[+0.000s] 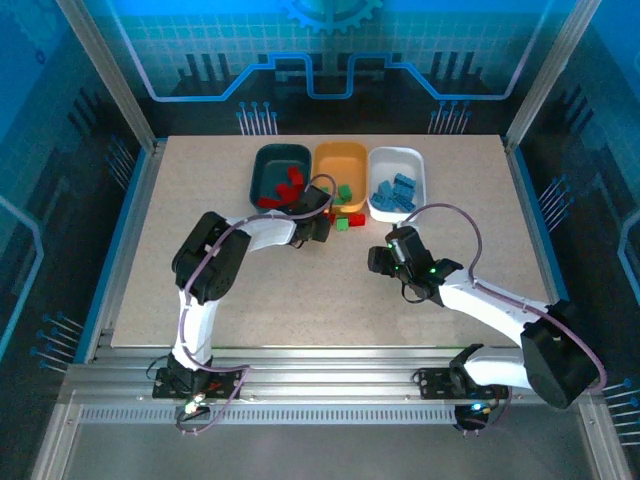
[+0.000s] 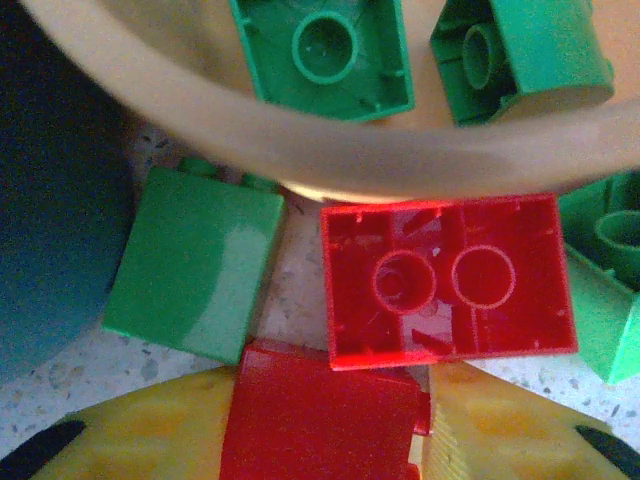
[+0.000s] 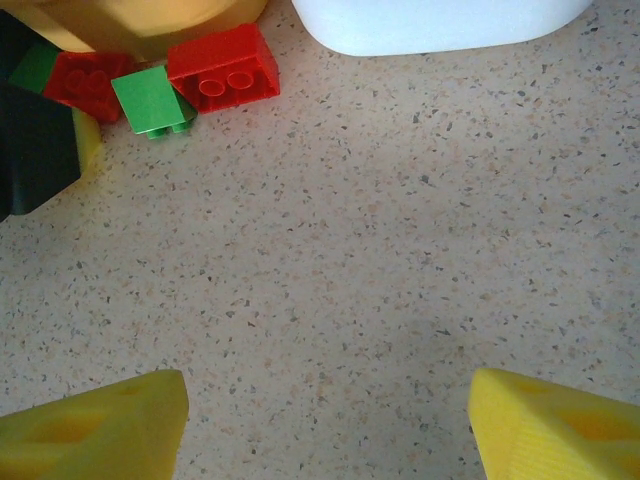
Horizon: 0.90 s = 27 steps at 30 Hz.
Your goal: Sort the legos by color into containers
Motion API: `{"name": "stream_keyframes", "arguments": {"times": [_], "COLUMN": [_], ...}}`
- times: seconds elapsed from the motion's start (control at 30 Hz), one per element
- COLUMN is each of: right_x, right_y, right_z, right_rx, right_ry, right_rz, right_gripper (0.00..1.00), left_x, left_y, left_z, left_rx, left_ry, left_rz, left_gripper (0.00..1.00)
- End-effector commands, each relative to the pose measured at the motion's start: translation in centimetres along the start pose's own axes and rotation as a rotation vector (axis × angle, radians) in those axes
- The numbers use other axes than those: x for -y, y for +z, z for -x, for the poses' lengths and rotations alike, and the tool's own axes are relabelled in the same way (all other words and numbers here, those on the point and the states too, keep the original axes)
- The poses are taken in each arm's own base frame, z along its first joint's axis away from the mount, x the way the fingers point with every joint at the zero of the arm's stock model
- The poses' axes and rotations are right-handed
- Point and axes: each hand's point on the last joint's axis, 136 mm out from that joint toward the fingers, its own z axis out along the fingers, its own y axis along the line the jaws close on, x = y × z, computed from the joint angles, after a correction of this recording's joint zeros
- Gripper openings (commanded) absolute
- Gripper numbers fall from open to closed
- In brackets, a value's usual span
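My left gripper lifts from the loose bricks next, swings over the dark teal tray and releases the red lego inside, since red legos already lie there.
Three trays stand in a row at the back: dark teal with red legos, orange with green ones, white with blue ones. In front of the orange tray lie loose legos: an upturned red brick and green bricks on either side of it. My left gripper is down among them, its yellow fingers pressed against both sides of a second red lego. My right gripper hangs open over bare table, well short of the red and green bricks.
The orange tray's rim curves just beyond the held brick, and the teal tray's wall is close on the left. The white tray's edge lies ahead of the right gripper. A metal frame surrounds the table.
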Motion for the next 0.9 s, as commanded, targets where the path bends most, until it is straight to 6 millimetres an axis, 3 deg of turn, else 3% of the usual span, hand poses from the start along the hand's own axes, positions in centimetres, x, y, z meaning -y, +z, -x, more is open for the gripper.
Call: {"name": "stream_keyframes", "arguments": {"times": [0.0, 0.13, 0.23, 0.33, 0.4, 0.6, 0.73, 0.8, 0.87], "right_x": [0.4, 0.3, 0.3, 0.2, 0.0, -0.4, -0.8, -0.9, -0.9], "right_y": [-0.2, -0.1, -0.1, 0.0, 0.0, 0.2, 0.6, 0.7, 0.6], "right_z": [0.7, 0.5, 0.6, 0.5, 0.5, 0.5, 0.4, 0.4, 0.5], "right_rx": [0.032, 0.026, 0.027, 0.024, 0.02, 0.014, -0.003, 0.005, 0.012], "right_ry": [0.02, 0.02, 0.021, 0.021, 0.023, 0.009, -0.014, -0.026, -0.032], "right_rz": [-0.01, -0.008, -0.005, -0.001, 0.005, 0.023, 0.029, 0.035, 0.037], "right_gripper": [0.76, 0.76, 0.76, 0.76, 0.76, 0.76, 0.76, 0.76, 0.76], "left_x": [-0.3, 0.1, 0.4, -1.3, -3.4, -9.2, -10.5, -10.5, -10.3], "left_y": [-1.5, -5.0, -8.5, -11.1, -11.7, -8.3, -6.3, -5.5, -5.6], "left_z": [-1.9, -2.1, -1.0, 0.9, 2.5, 5.9, 9.2, 10.6, 11.8], "left_rx": [-0.041, -0.007, 0.05, 0.093, 0.089, -0.034, -0.043, -0.044, -0.037], "left_ry": [-0.018, -0.058, -0.085, -0.11, -0.17, -0.401, -0.473, -0.487, -0.488], "left_rz": [-0.018, -0.068, -0.121, -0.086, -0.06, -0.025, -0.044, -0.072, -0.091], "left_gripper": [0.35, 0.33, 0.33, 0.33, 0.34, 0.33, 0.34, 0.47, 0.75]}}
